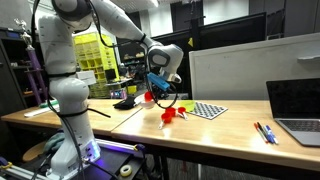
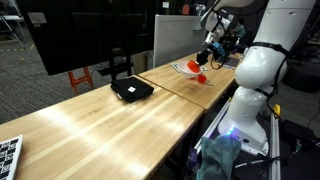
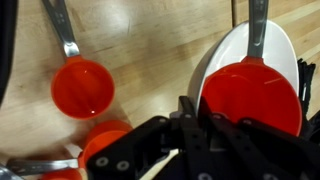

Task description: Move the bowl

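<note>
My gripper is holding the bowl (image 1: 150, 97). Next it should carry the bowl down, a little toward the red measuring cups, and then open beside them.
The bowl (image 3: 222, 55) is white with a red measuring cup inside and fills the right of the wrist view; a metal handle lies across its top. My gripper (image 3: 190, 118) is shut on the bowl's left rim, one finger outside and one inside. In an exterior view the gripper (image 1: 158, 88) hangs just above the table with the bowl and a red cup under it. The gripper also shows in an exterior view (image 2: 209, 52) at the far end of the table.
Red measuring cups with metal handles (image 3: 82, 87) lie on the wood beside the bowl (image 1: 170, 115). A black folded cloth (image 1: 125, 103) (image 2: 131, 90), a checkerboard (image 1: 208, 110), pens (image 1: 263, 132) and a laptop (image 1: 300, 105) are on the table. A monitor (image 2: 80, 35) stands behind.
</note>
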Motion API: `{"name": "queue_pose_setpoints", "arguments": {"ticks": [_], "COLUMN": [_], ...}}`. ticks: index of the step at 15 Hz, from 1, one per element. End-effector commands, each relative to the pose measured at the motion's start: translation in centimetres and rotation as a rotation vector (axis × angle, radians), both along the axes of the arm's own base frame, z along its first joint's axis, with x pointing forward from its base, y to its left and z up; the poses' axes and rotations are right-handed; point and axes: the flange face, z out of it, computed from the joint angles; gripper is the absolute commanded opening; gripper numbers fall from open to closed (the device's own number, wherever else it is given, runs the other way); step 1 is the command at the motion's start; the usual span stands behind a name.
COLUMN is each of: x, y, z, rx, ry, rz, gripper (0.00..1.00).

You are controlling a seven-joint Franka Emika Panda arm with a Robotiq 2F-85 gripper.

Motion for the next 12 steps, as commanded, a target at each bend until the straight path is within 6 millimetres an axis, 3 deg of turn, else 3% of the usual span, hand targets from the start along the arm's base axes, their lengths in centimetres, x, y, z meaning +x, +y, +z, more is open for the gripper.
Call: {"name": "queue_pose_setpoints", "arguments": {"ticks": [1, 10, 11, 12], "x": [-0.4, 0.2, 0.4, 0.6], "y": [-1.0, -1.7, -1.6, -1.6], "z": [-1.2, -4.5, -4.8, -5.1], "rx": [0.0, -0.038, -0.039, -0.04], "ry": [0.014, 0.033, 0.037, 0.039], "rz": [-0.03, -0.05, -0.052, -0.049], "gripper": [0.02, 0.02, 0.33, 0.34]}}
